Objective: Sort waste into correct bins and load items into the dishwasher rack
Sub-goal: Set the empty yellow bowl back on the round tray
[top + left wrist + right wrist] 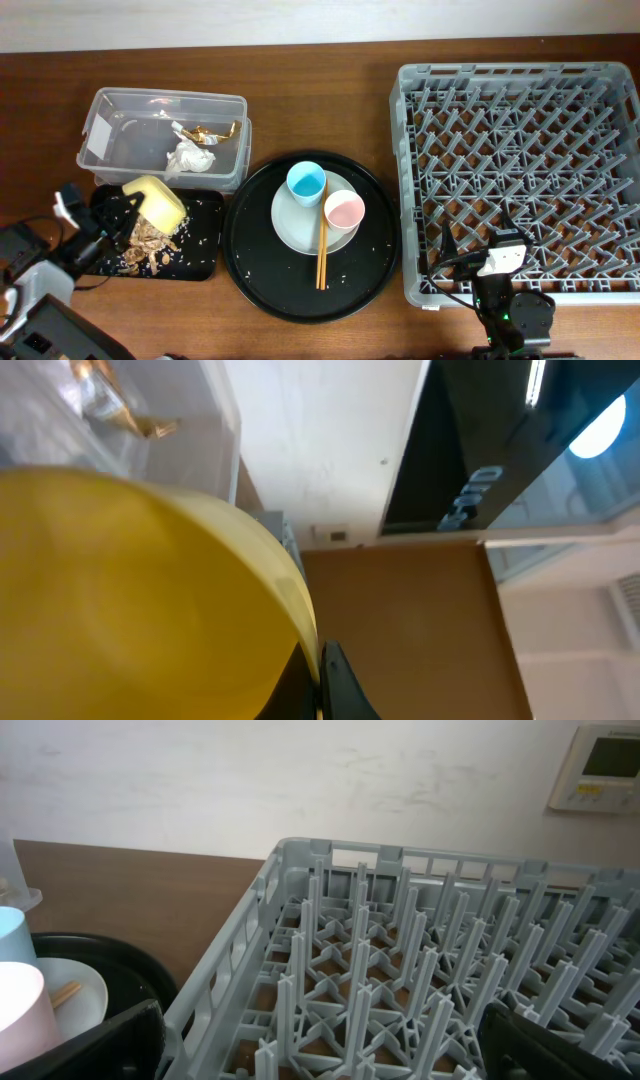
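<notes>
The scraps (150, 242) are in the shallow tray. Next my left gripper will turn the bowl (158, 200) upright, then lower it onto the round tray's open near side.
My left gripper (128, 203) is shut on the rim of the yellow bowl (158, 200), held tilted on its side over the shallow black tray (203, 255), where beige food scraps (150, 242) lie. In the left wrist view the bowl (130, 600) fills the left side, with my fingers (325, 680) pinching its rim. The clear tub (165, 95) holds the white napkin (188, 157) and the gold foil wrapper (212, 131). My right gripper (482, 232) is open and empty over the front edge of the grey rack (410, 150); its wrist view shows the fingers (320, 1040) spread wide over the pegs.
The big round black tray (255, 275) holds the pale plate (292, 228), blue cup (305, 183), pink cup (344, 210) and chopsticks (321, 255), with crumbs scattered on it. The rack (400, 970) holds no items.
</notes>
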{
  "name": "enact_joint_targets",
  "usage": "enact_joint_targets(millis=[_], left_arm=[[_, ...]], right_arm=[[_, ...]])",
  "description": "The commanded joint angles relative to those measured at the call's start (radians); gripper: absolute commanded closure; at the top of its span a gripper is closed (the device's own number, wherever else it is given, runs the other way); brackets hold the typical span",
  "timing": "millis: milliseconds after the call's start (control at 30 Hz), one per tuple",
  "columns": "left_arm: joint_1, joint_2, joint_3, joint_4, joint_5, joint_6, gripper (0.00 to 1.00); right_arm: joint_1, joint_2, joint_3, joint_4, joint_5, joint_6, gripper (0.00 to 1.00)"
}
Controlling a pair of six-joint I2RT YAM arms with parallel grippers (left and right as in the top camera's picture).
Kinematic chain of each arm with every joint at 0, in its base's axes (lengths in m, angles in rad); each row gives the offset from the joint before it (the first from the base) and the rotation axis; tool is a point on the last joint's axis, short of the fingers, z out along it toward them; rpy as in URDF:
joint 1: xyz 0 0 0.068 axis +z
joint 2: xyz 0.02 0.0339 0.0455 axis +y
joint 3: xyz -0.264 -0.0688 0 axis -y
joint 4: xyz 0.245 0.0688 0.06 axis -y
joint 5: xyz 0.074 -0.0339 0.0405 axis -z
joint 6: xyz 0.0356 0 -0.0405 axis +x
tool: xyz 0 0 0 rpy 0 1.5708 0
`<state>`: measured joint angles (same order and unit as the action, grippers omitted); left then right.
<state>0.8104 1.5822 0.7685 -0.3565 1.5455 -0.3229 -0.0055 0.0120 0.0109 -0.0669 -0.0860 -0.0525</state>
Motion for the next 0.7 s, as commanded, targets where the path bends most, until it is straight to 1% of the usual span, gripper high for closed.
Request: enact_joint_targets(millis=[0, 67, 100, 200, 233, 267, 300, 333, 400, 433, 500, 600, 667], left_arm=[[-0.212, -0.039, 0.001, 0.007, 0.002, -0.021, 1.00], [-0.319, -0.089, 0.002, 0.006, -0.108, -0.031, 0.99], [-0.370, -0.117, 0.002, 0.006, -0.159, -0.058, 0.99], [-0.534, -0.261, 0.002, 0.006, -0.383, -0.137, 0.99], [-0.639, -0.360, 0.002, -0.023, -0.545, -0.160, 1.00], [-0.697, -0.403, 0.002, -0.059, -0.634, -0.159, 0.99], [-0.775, -0.447, 0.002, -0.120, -0.773, -0.159, 1.00], [-0.866, -0.480, 0.002, -0.187, -0.919, -0.159, 1.00], [-1.026, -0.492, 0.002, -0.274, -1.129, -0.159, 1.00], [-1.101, -0.489, 0.002, -0.298, -1.190, -0.164, 1.00], [-1.242, -0.482, 0.002, -0.343, -1.327, -0.222, 1.00], [-1.325, -0.467, 0.002, -0.354, -1.398, -0.262, 1.00], [-1.365, -0.422, 0.002, -0.355, -1.406, -0.272, 1.00]], right_arm=[[0.005, -0.006, -0.005, -0.005, 0.005, 0.004, 0.02], [0.005, -0.006, -0.005, -0.005, 0.005, 0.004, 0.02], [0.005, -0.006, -0.005, -0.005, 0.005, 0.004, 0.02], [0.005, -0.006, -0.005, -0.005, 0.005, 0.004, 0.02], [0.005, -0.006, -0.005, -0.005, 0.005, 0.004, 0.02], [0.005, -0.006, -0.005, -0.005, 0.005, 0.004, 0.02], [0.005, -0.006, -0.005, -0.005, 0.005, 0.004, 0.02], [0.005, -0.006, -0.005, -0.005, 0.005, 0.004, 0.02], [0.005, -0.006, -0.005, -0.005, 0.005, 0.004, 0.02], [0.005, -0.006, -0.005, -0.005, 0.005, 0.004, 0.02], [0.005, -0.006, -0.005, -0.005, 0.005, 0.004, 0.02], [0.005, -0.006, -0.005, -0.005, 0.005, 0.004, 0.02], [0.005, -0.006, -0.005, -0.005, 0.005, 0.004, 0.02]])
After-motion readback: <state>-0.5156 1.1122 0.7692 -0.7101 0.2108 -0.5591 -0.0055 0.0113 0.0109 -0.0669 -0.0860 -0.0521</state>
